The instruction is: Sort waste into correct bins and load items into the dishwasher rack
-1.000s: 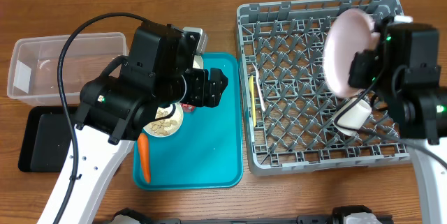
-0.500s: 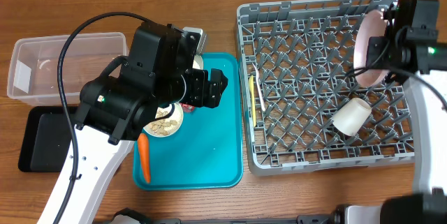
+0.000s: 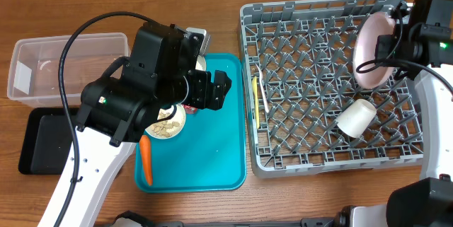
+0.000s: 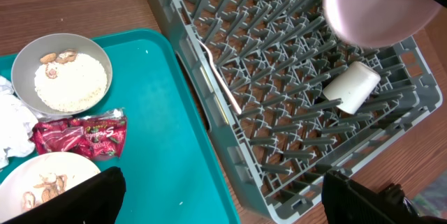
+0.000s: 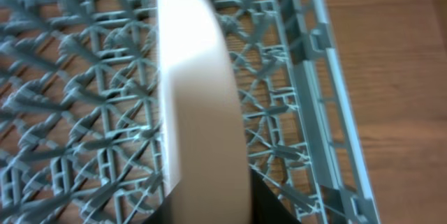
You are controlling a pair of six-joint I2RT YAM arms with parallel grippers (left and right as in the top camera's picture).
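Note:
I need to move my left gripper to the left in the overhead view next and lower it to the white bowl's rack-side rim (image 3: 184, 120) (image 4: 96, 169), where there is room for my fingers.
My right gripper (image 3: 386, 45) is shut on the white-pinkish plate (image 3: 371, 51), held on edge over the right side of the grey dishwasher rack (image 3: 322, 158); the plate fills the right wrist view (image 5: 199, 105). A cream cup (image 3: 356, 118) lies on its side in the rack, and pale yellow cutlery (image 3: 259, 92) lies along its left edge. My left gripper (image 4: 223, 199) is open and empty above the teal tray (image 3: 212, 149). On the tray are a bowl with beige scraps (image 3: 165, 125), another bowl (image 4: 63, 74), a red foil wrapper (image 4: 80, 135), a white napkin (image 4: 12, 123) and a carrot (image 3: 146, 161).
A clear plastic tub (image 3: 64, 68) stands at the far left with a black tray (image 3: 42, 142) just in front of it. Bare wooden table lies right of the rack (image 5: 398, 77).
My right gripper has carried the plate from the rack's middle right toward its far right corner, then lowered and tilted it slightly. The left arm has not moved.

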